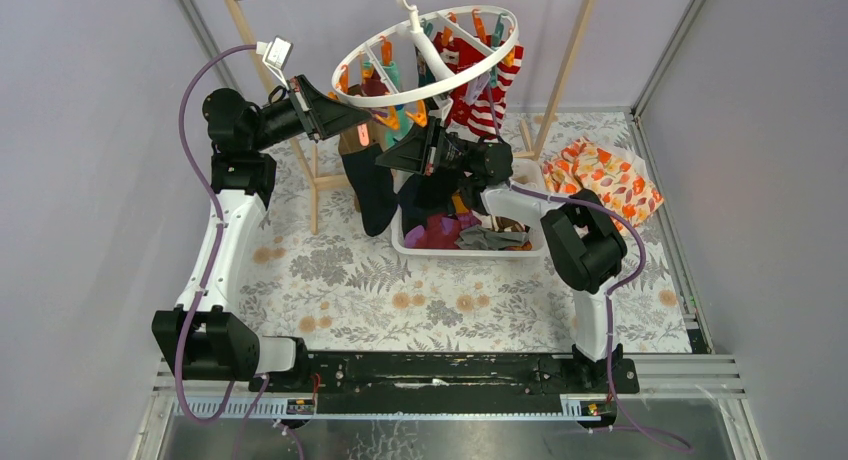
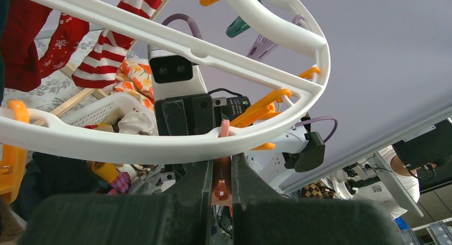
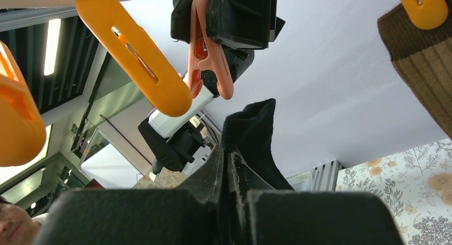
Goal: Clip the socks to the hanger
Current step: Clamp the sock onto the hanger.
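My right gripper lifts the black sock's top edge up between the sides of the salmon clip next and lets go, since that edge is still short of them above.
The white ring hanger [image 1: 430,55] hangs at the back, with red-and-white striped socks [image 1: 482,92] clipped on its far side. My left gripper [image 1: 345,115] reaches under the near rim [image 2: 160,144] and is shut on a salmon clip [image 2: 221,186]. My right gripper [image 1: 385,162] is shut on a black sock [image 1: 372,192] that hangs down from it. In the right wrist view the sock's top edge [image 3: 250,128] sticks up above my fingers [image 3: 213,168], just below the salmon clip [image 3: 208,58]. A brown sock [image 3: 421,69] hangs from an orange clip [image 3: 424,5] beside it.
A white basket [image 1: 470,250] with several loose socks stands under the hanger, beneath my right arm. The wooden pole frame [image 1: 565,65] stands around the hanger. An orange-and-white patterned cloth [image 1: 602,180] lies at the right. Other orange clips [image 3: 136,58] hang close to the salmon one.
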Motion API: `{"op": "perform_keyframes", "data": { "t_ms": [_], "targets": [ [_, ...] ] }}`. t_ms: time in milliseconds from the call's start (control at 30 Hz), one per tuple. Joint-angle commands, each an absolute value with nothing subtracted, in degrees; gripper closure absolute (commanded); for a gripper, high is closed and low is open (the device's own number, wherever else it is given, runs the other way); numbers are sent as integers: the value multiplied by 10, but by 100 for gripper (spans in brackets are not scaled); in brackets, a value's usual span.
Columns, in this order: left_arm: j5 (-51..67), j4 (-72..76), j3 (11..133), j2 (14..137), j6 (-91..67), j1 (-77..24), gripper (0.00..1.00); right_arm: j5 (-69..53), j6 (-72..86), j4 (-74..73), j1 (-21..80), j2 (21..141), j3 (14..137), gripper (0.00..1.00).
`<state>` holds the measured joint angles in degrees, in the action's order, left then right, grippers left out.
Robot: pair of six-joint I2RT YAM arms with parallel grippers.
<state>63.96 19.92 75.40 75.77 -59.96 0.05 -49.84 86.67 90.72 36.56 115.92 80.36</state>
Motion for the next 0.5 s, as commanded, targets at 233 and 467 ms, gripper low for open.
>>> {"op": "perform_keyframes", "data": {
  "t_ms": [233, 467],
  "targets": [
    [695, 234, 749, 748, -605, -5, 99, -498, 884, 983, 362, 1135, 848, 100],
    [698, 240, 745, 750, -608, -6, 99, -489, 890, 983, 362, 1144, 863, 100]
  ]
}}
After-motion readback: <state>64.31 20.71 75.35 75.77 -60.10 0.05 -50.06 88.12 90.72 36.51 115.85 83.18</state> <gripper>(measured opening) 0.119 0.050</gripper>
